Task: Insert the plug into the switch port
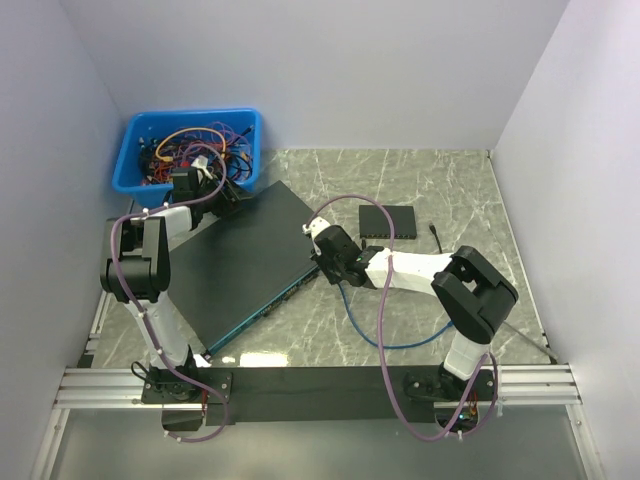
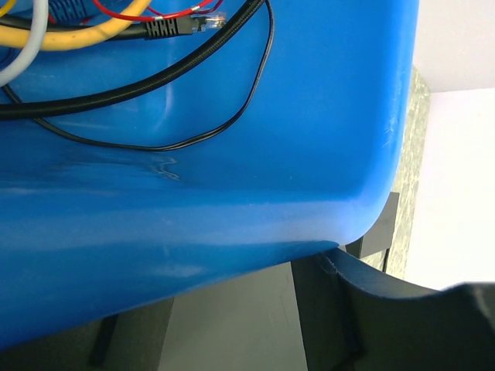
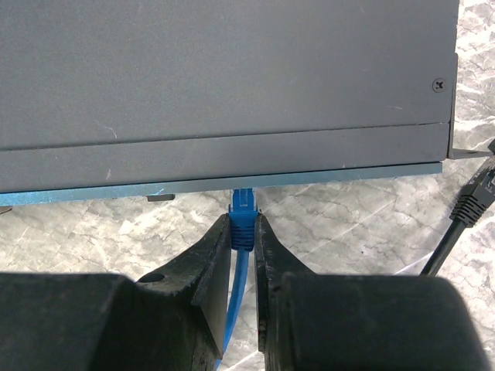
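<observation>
I should push the blue plug [image 3: 243, 230] farther under the switch's front edge [image 3: 242, 183] with my right gripper and release it there, as part of the plug's tip still shows outside.
The switch [image 1: 235, 262] is a wide dark flat box with a blue front edge, lying at an angle on the marble table. In the right wrist view its front edge [image 3: 224, 182] runs across just ahead of my fingers. My right gripper [image 3: 243, 226] is shut on the blue plug [image 3: 243, 230], whose clear tip touches the switch's front edge; the port itself is hidden under that edge. In the top view the right gripper [image 1: 322, 262] is at the switch's front. My left gripper [image 1: 220, 192] sits at the switch's far corner beside the blue bin, its fingers [image 2: 329, 309] gripping the switch's edge.
The blue bin [image 1: 190, 148] of tangled cables stands at the back left; its wall [image 2: 232, 193] fills the left wrist view. The blue cable [image 1: 365, 325] loops across the table. A small black box [image 1: 388, 220] and a black cable end [image 3: 473, 197] lie to the right.
</observation>
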